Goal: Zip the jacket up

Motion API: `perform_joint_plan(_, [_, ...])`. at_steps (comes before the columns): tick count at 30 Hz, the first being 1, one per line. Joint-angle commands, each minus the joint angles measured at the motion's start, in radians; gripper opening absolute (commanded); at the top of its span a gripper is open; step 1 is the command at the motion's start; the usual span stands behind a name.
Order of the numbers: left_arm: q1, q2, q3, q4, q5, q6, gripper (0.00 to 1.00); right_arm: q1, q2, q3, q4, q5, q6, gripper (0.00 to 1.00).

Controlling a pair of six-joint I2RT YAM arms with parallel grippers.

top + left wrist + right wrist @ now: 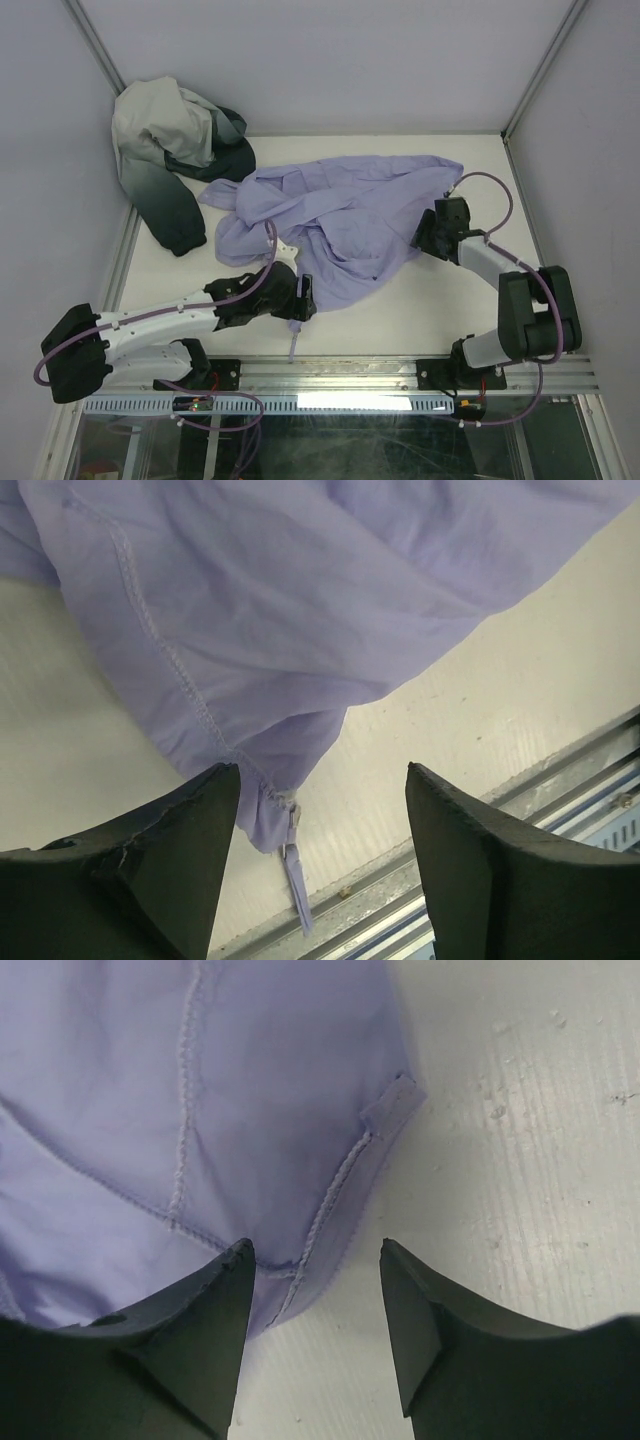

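Observation:
My left gripper will now move down to the hem corner [295,324] [274,811] beside the zipper slider between its open fingers. Then it will close on the edge of the zipper.
The lavender jacket [340,215] lies crumpled across the middle of the white table. My left gripper [303,298] is open at the jacket's near hem. In the left wrist view its gripper [322,772] straddles a hem corner [270,810] where the zipper slider and its lavender pull tab [297,885] hang down toward the table's front edge. My right gripper [424,232] is open at the jacket's right edge. In the right wrist view its gripper [316,1248] frames a stitched corner of the fabric [320,1230], with bare table under the right finger.
A white-and-dark-green garment [175,155] is bunched at the back left corner against the wall. The metal rail [330,375] runs along the table's near edge, also seen in the left wrist view [560,790]. White enclosure walls stand on three sides.

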Motion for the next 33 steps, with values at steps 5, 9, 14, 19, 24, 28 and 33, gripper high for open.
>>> perform_joint_plan(5, [-0.105, 0.093, 0.053, -0.079, -0.145, -0.027, 0.65, 0.039, 0.119, 0.091, 0.015, 0.108, 0.041, 0.54])
perform_joint_plan(9, [-0.137, 0.138, 0.076, -0.101, -0.185, -0.017, 0.62, 0.040, 0.156, 0.111, -0.004, 0.122, 0.033, 0.39])
perform_joint_plan(14, [-0.195, 0.208, 0.114, -0.138, -0.230, 0.016, 0.59, 0.040, 0.158, 0.149, -0.036, 0.184, 0.002, 0.00])
perform_joint_plan(19, [-0.260, 0.264, 0.169, -0.162, -0.282, 0.046, 0.57, 0.038, 0.159, 0.217, -0.081, 0.240, -0.031, 0.00])
perform_joint_plan(24, [-0.300, 0.352, 0.224, -0.190, -0.339, 0.065, 0.56, 0.034, 0.163, 0.256, -0.103, 0.244, -0.044, 0.00])
perform_joint_plan(28, [-0.300, 0.438, 0.256, -0.180, -0.369, 0.082, 0.49, 0.032, 0.163, 0.274, -0.121, 0.246, -0.053, 0.00])
perform_joint_plan(33, [-0.300, 0.508, 0.275, -0.123, -0.375, 0.127, 0.32, 0.023, 0.150, 0.291, -0.152, 0.262, -0.073, 0.00])
